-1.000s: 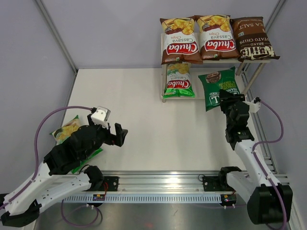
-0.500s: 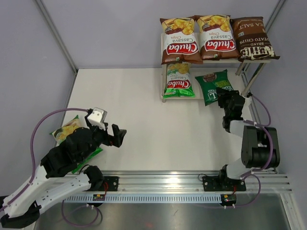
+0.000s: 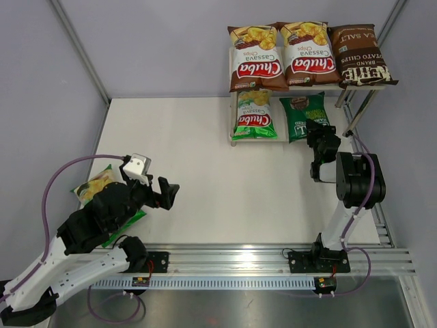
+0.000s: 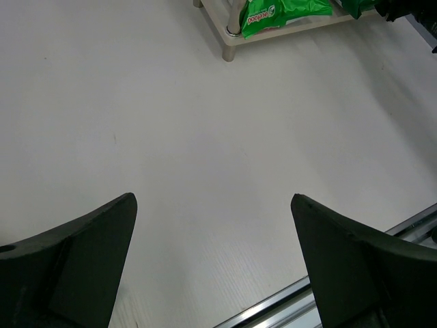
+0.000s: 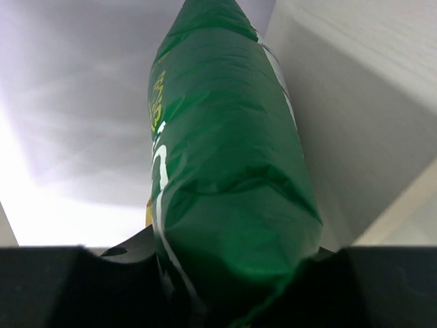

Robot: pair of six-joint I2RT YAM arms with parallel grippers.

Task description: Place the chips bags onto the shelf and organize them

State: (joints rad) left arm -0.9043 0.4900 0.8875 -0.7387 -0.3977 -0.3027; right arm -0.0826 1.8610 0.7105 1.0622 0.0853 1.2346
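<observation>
My right gripper slides the held bag to the left in the top view and releases it next, since a gap remains there beside the light-green bag (image 3: 281, 130).
The shelf (image 3: 355, 86) stands at the back right. Its top board holds two brown Chuba bags (image 3: 256, 58) and the dark-brown Kettle bag (image 3: 360, 55). The lower board holds a light-green Chuba bag (image 3: 254, 115), which also shows in the left wrist view (image 4: 283, 10). My right gripper (image 3: 318, 133) is shut on the dark-green REAL bag (image 3: 302, 116) and holds it in on the lower board, beside the light-green bag; the bag fills the right wrist view (image 5: 229, 178). My left gripper (image 3: 167, 193) is open and empty over bare table. A second light-green Chuba bag (image 3: 95, 186) lies under my left arm.
The white table (image 3: 198, 150) ends in a metal rail (image 3: 232, 260) at the near side, and grey walls close the left and back. The shelf's silver leg (image 3: 360, 109) stands just right of my right gripper.
My right arm has reached forward and pushed the dark-green bag in onto the lower board. My left arm has barely moved.
</observation>
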